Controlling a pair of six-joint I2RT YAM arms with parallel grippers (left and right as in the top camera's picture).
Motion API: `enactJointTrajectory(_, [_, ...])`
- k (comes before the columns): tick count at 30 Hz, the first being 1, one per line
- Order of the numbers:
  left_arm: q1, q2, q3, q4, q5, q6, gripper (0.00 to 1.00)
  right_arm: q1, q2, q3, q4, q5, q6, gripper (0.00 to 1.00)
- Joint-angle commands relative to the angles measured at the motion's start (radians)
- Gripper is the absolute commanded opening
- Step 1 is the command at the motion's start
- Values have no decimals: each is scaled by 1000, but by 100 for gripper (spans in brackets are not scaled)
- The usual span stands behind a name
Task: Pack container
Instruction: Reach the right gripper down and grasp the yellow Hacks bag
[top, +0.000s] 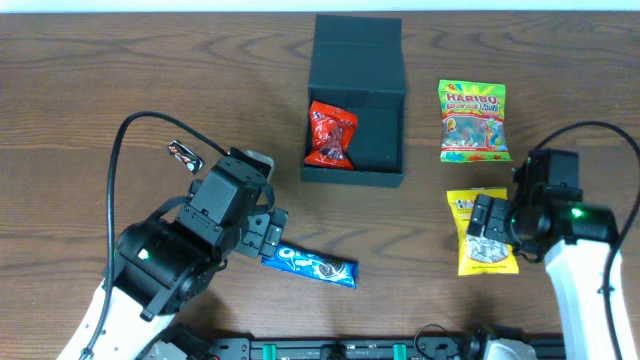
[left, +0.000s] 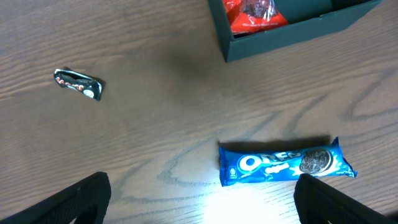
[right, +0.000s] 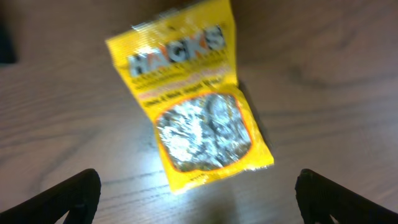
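My right gripper should next go down with open fingers onto the printed part of the yellow bag under the HACKS lettering (top: 465, 214) (right: 188, 86), since the bag lies flat below and fits between my fingers.
The dark teal container (top: 383, 176) stands open at the table's middle back, its lid flap up behind it. A red snack packet (top: 331, 133) lies inside; both show in the left wrist view, the container (left: 292, 34) and the packet (left: 255, 12). A blue Oreo pack (top: 310, 263) lies in front of it, just right of my left gripper (top: 262, 232), which is open and empty; the pack (left: 283, 163) lies ahead of my left gripper's (left: 202, 202) fingers. My right gripper (top: 487, 228) is open above a yellow Hacks bag (top: 485, 238), seen below my right gripper (right: 199, 199) as the bag (right: 189, 99).
A Haribo bag (top: 473, 121) lies right of the container. A small dark wrapped candy (top: 185, 153) lies left of the container, also in the left wrist view (left: 78, 83). A black cable arcs over the left arm.
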Motion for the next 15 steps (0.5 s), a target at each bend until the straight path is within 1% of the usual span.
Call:
enactJointTrajectory(1, [1, -5, -2, 6, 1, -5, 95, -52, 27, 17, -3, 18, -18, 99])
enactJointTrajectory(2, [1, -5, -2, 9, 1, -5, 95, -50, 27, 17, -5, 3, -26, 99])
enactJointTrajectory(5, [1, -5, -3, 19, 1, -5, 95, -49, 29, 17, 31, -103, -223, 99])
enactJointTrajectory(9, [1, -5, -3, 24, 2, -5, 95, -50, 79, 17, 100, -106, -385, 99])
enactJointTrajectory(12, [1, -5, -3, 23, 26, -5, 95, -51, 134, 17, 135, -107, -368, 99])
enactJointTrajectory(15, [1, -5, -3, 23, 28, -5, 95, -51, 227, 17, 146, -120, -347, 99])
